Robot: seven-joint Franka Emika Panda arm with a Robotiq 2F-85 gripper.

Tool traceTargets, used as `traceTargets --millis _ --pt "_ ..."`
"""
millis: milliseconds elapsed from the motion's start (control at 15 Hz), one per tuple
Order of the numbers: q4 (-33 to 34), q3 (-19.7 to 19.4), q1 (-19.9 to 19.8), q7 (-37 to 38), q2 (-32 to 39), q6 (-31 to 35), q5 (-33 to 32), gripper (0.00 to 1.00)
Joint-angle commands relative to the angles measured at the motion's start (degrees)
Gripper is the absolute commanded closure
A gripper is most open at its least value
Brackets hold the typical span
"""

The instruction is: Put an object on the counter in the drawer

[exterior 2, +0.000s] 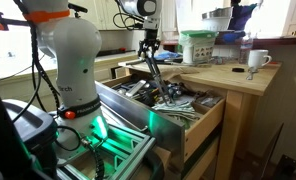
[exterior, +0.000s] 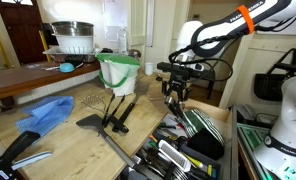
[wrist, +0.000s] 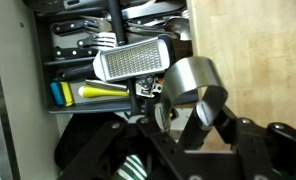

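Observation:
I will next turn my gripper and lower it slightly toward the open drawer (exterior 2: 193, 135), and there I will let go of the long silver metal utensil.
My gripper (exterior: 175, 96) hangs over the open drawer (exterior 2: 193, 135), next to the edge of the pale-wood counter (exterior: 68, 145). In an exterior view the gripper (exterior 2: 148, 52) is shut on a long, silver metal utensil (exterior 2: 160, 78). The utensil slants down from the jaws, and its lower end reaches the utensils in the drawer. In the wrist view the fingers (wrist: 181, 110) are close together at the utensil's shiny, curved metal end. The drawer also holds a flat grater (wrist: 133, 62) and a green-and-white striped item (wrist: 136, 166).
Several black utensils (exterior: 113, 118) and a blue cloth (exterior: 46, 113) lie on the counter. A green-and-white container (exterior: 118, 72) stands behind them. A white mug (exterior 2: 256, 60) stands near the counter's edge. The robot's white base (exterior 2: 77, 128) stands beside the drawer.

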Motion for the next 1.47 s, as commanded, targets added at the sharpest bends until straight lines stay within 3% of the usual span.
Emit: traceTargets --millis 0,400,467,533,667,867,1067,1133,1200,1333,1400 --pt "2.6 0.3 0.4 -6.5 3.6 -6.0 -2.7 0.66" --pt "7.7 1.5 1.8 -16.5 10.7 -10.3 -8.5 0.66" --pt "7.7 1.4 1.9 -18.7 11.0 -10.2 -9.3 0.16" --pt "7.4 1.3 1.9 -21.0 11.0 -9.9 -9.8 0.15" --pt "6.7 1.0 1.7 -26.6 10.5 -8.6 -9.9 0.01" --pt "2.7 0.0 1.0 -35.9 6.9 -2.8 -7.6 0.00" --pt "-2.9 -1.2 -0.1 -41.3 2.9 4.7 -13.4 0.00" --pt "-3.8 -2.0 -0.7 -46.6 1.7 6.6 -11.4 0.00" --pt "-3.4 -2.8 -0.7 -52.1 0.7 4.7 -4.6 0.00" --pt "-2.3 -4.7 -1.1 -60.3 -1.2 0.1 3.2 0.00" --pt "-1.5 -2.6 -1.2 -53.1 2.3 3.2 -2.5 0.00"
